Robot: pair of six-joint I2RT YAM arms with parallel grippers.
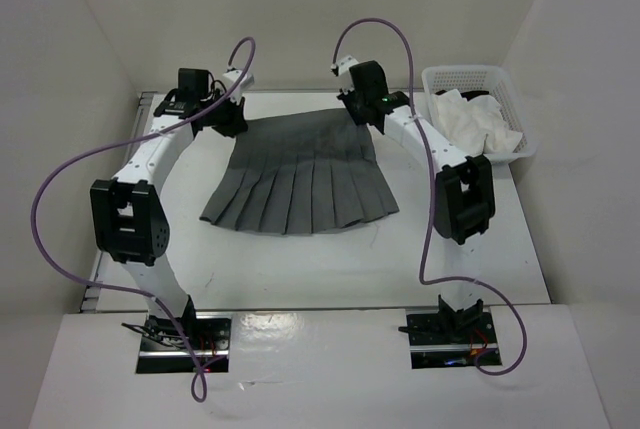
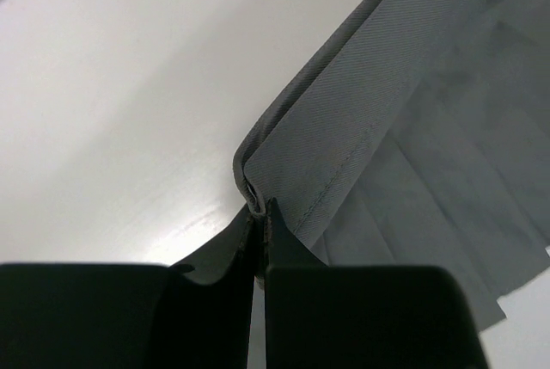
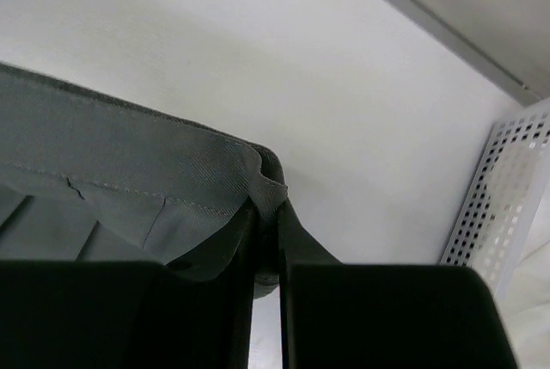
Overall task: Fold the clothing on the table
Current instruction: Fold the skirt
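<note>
Next, my left gripper carries the pinched waistband corner back toward the hem's corner on its own side (image 1: 210, 216) and releases it there, as the skirt is still unfolded.
The clothing (image 1: 300, 181), a dark grey pleated skirt, lies spread on the white table (image 1: 300, 269) with its narrow waistband at the far side and the hem toward the arm bases. My left gripper (image 1: 231, 121) is shut on the waistband's left corner (image 2: 254, 195), the fabric pinched between its fingertips. At the other end, my right gripper (image 1: 358, 109) is shut on the waistband's right corner (image 3: 268, 188), which bunches up between the pads. The waistband (image 2: 361, 102) stretches between the two grippers.
A white lattice basket (image 1: 508, 109) holding white cloths (image 1: 470, 124) stands at the far right, close to the right arm, and its wall (image 3: 503, 206) shows in the right wrist view. White walls enclose the table on three sides. A metal rail (image 3: 447, 29) runs along the far edge.
</note>
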